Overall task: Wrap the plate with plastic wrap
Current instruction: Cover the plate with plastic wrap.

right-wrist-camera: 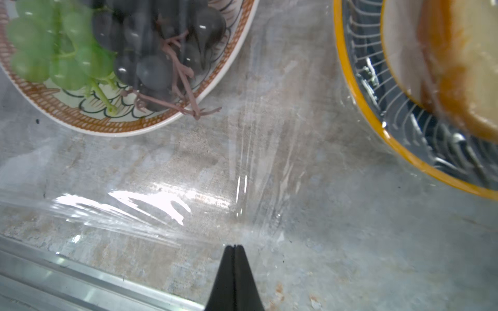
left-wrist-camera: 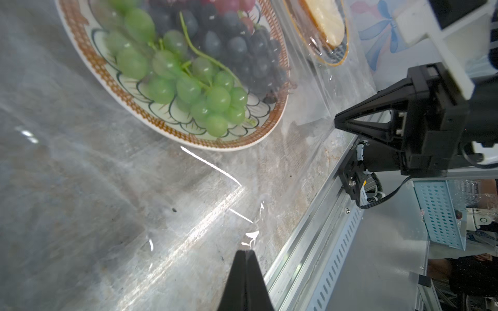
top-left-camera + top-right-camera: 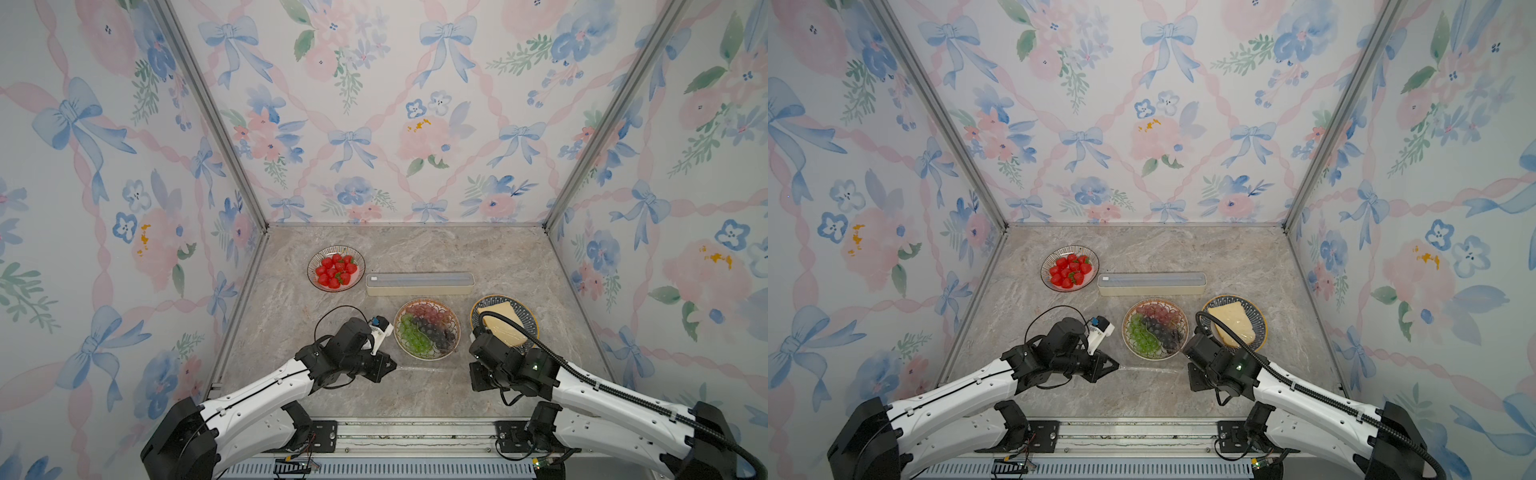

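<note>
The plate's rim by the green grapes (image 3: 402,348) (image 2: 136,112) is farther out than my left gripper's fingers. My left gripper will push outward next, tuck the film under that rim, then let go.
The plate (image 3: 428,356) with green, dark and red grapes sits mid-table, in front of the long cream box (image 3: 419,284). Clear glossy plastic wrap (image 2: 204,188) stretches over the grapes towards the table's front edge, where it shows as a faint bright line (image 3: 1150,369). My left gripper (image 3: 392,365) (image 2: 245,251) is shut on the film's near left corner. At the near right corner, my right gripper (image 3: 1190,374) (image 1: 235,245) is shut on the film. Both tips hover just above the table, in front of the plate (image 1: 80,121).
A plate of strawberries (image 3: 312,276) stands at the back left. Right of the grapes, a yellow-rimmed plate (image 3: 532,322) holds bread under film. The metal rail (image 2: 310,242) runs along the table's front edge, close in front of both grippers. Patterned walls enclose three sides.
</note>
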You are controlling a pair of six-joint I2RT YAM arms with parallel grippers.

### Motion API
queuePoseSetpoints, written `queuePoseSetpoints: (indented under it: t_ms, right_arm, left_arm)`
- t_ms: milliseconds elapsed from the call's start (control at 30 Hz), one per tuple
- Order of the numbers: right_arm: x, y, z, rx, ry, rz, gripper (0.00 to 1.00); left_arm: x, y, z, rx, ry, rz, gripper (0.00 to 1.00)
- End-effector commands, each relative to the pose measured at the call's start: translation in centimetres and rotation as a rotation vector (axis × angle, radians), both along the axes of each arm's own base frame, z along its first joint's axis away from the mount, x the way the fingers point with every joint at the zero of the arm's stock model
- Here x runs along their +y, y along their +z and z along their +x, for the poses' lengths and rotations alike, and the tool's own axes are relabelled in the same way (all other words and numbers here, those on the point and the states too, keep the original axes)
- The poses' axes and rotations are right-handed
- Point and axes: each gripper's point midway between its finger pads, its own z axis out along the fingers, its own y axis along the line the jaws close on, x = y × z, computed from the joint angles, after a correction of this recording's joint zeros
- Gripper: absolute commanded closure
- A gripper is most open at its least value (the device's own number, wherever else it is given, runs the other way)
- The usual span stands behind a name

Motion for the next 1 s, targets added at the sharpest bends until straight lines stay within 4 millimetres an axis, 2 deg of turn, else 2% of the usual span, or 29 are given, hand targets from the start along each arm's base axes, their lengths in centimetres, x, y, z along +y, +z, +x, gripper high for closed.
queuePoseSetpoints:
  t_ms: [0, 200, 433, 733, 967]
  right_arm:
    - [0.1, -1.5, -0.1, 0.015, -0.034, 0.001, 1.00]
    - [0.9, -3.3, 0.9, 0.009, -0.053, -0.008, 1.00]
    - [1.8, -4.2, 3.4, -0.027, -0.108, 0.024, 1.00]
    - [2.0, -3.6, 6.8, -0.094, -0.157, 0.076, 1.00]
    - [1.1, -3.3, 7.9, -0.119, -0.198, 0.096, 0.98]
  left_arm:
    - [0.4, -1.7, -0.4, 0.050, 0.015, 0.037, 1.00]
    - [0.5, -4.4, 0.8, 0.051, 0.041, 0.106, 1.00]
    - [0.6, -6.1, 4.4, 0.023, 0.111, 0.130, 1.00]
    - [-0.7, -6.1, 8.5, -0.026, 0.140, 0.100, 1.00]
    - [-1.4, -5.9, 10.8, -0.062, 0.172, 0.086, 1.00]
